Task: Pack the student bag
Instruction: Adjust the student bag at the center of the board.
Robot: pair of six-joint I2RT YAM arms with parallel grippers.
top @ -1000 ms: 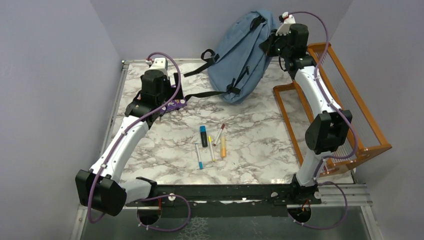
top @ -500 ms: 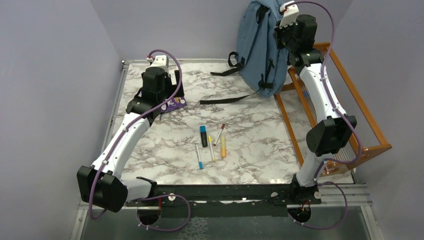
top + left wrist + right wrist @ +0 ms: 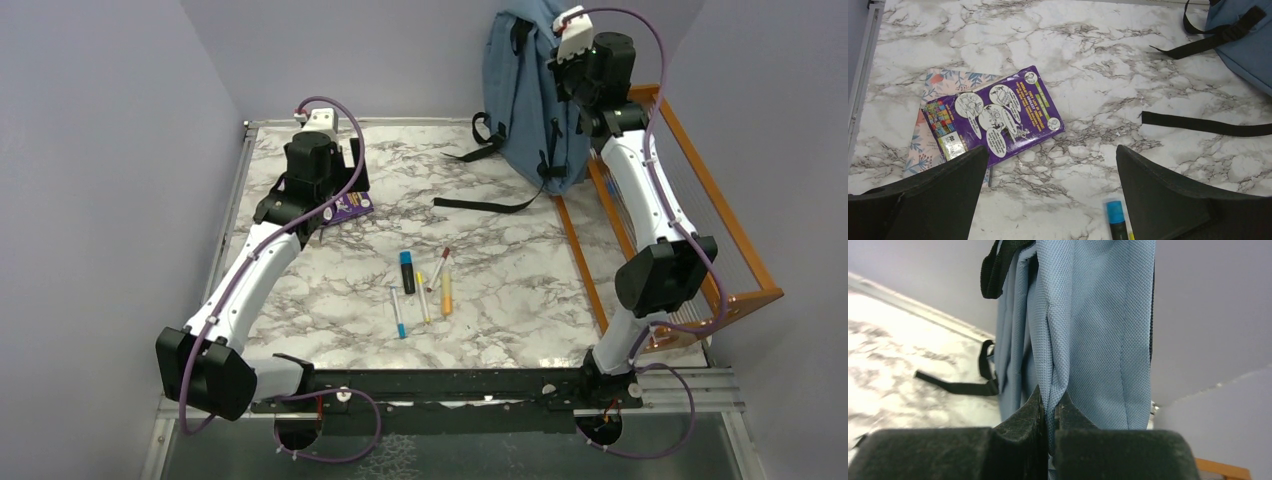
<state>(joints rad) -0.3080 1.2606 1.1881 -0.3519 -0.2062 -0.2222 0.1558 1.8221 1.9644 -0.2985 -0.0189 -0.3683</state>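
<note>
The bag (image 3: 525, 90) in the robot's right gripper will next move down and back, to the left in the top view, over the open marble beyond the pens.
The student bag (image 3: 525, 90) is a dusty-blue backpack hanging upright at the back right, its black straps (image 3: 490, 205) trailing on the marble table. My right gripper (image 3: 556, 78) is raised and shut on a fold of the bag's fabric (image 3: 1088, 315); the right wrist view shows the right gripper (image 3: 1050, 397) pinching that fold. My left gripper (image 3: 348, 185) hovers wide open over the back left. Between the left gripper's (image 3: 1051, 150) fingers lies bare marble, with a purple book (image 3: 998, 117) just beyond. A corner of the bag (image 3: 1248, 45) shows at the upper right of the left wrist view.
The purple book (image 3: 347, 207) lies on a floral notebook (image 3: 933, 125). Several pens and markers (image 3: 420, 285) lie mid-table, one a blue-capped marker (image 3: 1115, 217). An orange wooden rack (image 3: 690, 220) stands along the right edge, right next to the bag. Grey walls enclose the table.
The right gripper has swung the raised bag from a slant to hanging upright, and carried it right toward the rack. The left arm has barely moved.
</note>
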